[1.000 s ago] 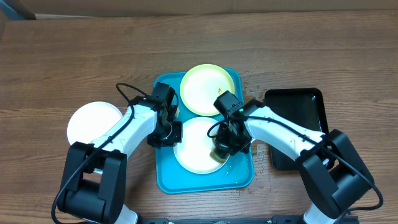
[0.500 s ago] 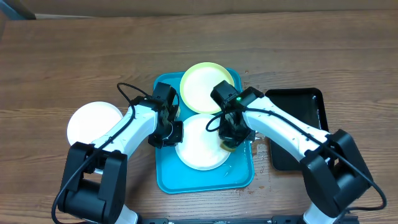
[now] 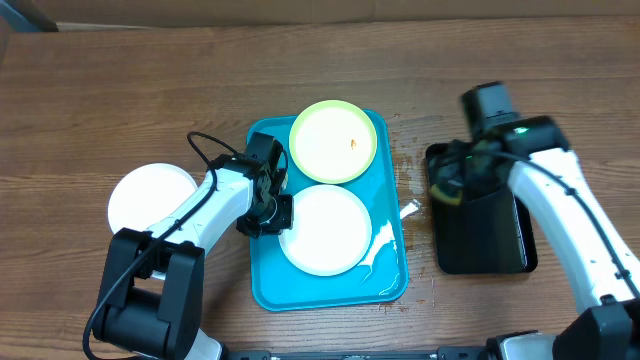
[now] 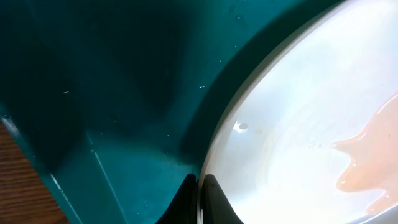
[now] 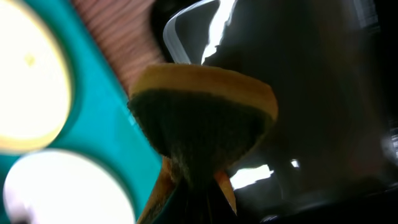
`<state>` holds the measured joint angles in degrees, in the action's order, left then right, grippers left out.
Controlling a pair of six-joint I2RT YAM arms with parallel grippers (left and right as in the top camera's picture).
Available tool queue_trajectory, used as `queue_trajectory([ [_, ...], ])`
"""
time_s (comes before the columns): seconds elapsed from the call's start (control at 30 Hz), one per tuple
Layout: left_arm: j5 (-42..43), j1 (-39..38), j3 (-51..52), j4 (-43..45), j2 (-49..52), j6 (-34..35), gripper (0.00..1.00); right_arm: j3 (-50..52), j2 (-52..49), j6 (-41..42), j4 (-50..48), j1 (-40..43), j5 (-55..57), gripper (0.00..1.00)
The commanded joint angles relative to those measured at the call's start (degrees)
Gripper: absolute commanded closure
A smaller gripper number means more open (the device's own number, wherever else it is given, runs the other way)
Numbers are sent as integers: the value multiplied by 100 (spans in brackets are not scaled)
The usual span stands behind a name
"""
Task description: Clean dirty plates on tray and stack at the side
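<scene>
I need to move my right gripper toward the middle of the black tray next, then lower the sponge [image 5: 199, 124] to let go of it.
The turquoise tray [image 3: 265, 290] holds a yellow-green plate [image 3: 333, 141] with an orange speck at the back and a white plate [image 3: 325, 230] in front. A second white plate [image 3: 150, 195] lies on the table to the left. My left gripper [image 3: 275, 213] is shut on the left rim of the white plate in the tray; the left wrist view shows the jaws [image 4: 199, 186] pinching that rim [image 4: 311, 124]. My right gripper [image 3: 447, 185] is shut on a yellow-and-green sponge [image 5: 199, 124] over the left edge of the black tray.
A black tray [image 3: 490, 240] lies right of the turquoise tray. A whitish wet streak [image 3: 385, 240] runs along the turquoise tray's right side, and wet spots [image 3: 410, 165] mark the table between the two trays.
My right arm has lifted the sponge off the white plate and swung right to the black tray. The left gripper has kept its hold on the plate's rim.
</scene>
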<state>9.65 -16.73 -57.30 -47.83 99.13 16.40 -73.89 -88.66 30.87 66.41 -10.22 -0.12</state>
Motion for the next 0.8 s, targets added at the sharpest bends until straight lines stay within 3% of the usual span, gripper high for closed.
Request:
queue_trajectory([
  [0.0,11,57,17,-13,35,-83,96,334,-4,-457,-138,466,-308,96],
  [0.2,205,57,-140,-199,35,-321,96,1495,-31,-540,-1126,1147,-398,93],
  [0.3,245,57,-284,-363,35,-428,96,1888,-31,-570,-1585,1384,-776,87],
  [0.37,245,57,-407,-470,35,-470,96,2009,-31,-586,-1762,1438,-789,73],
  [0.43,247,57,-540,-581,35,-566,96,2006,-26,-586,-1786,1445,-796,36],
  [0.47,245,55,-647,-684,35,-625,96,1971,-9,-590,-1740,1447,-811,27],
  [0.77,354,-59,-1858,-1840,33,-1008,96,732,715,-883,-817,1921,-1443,14],
])
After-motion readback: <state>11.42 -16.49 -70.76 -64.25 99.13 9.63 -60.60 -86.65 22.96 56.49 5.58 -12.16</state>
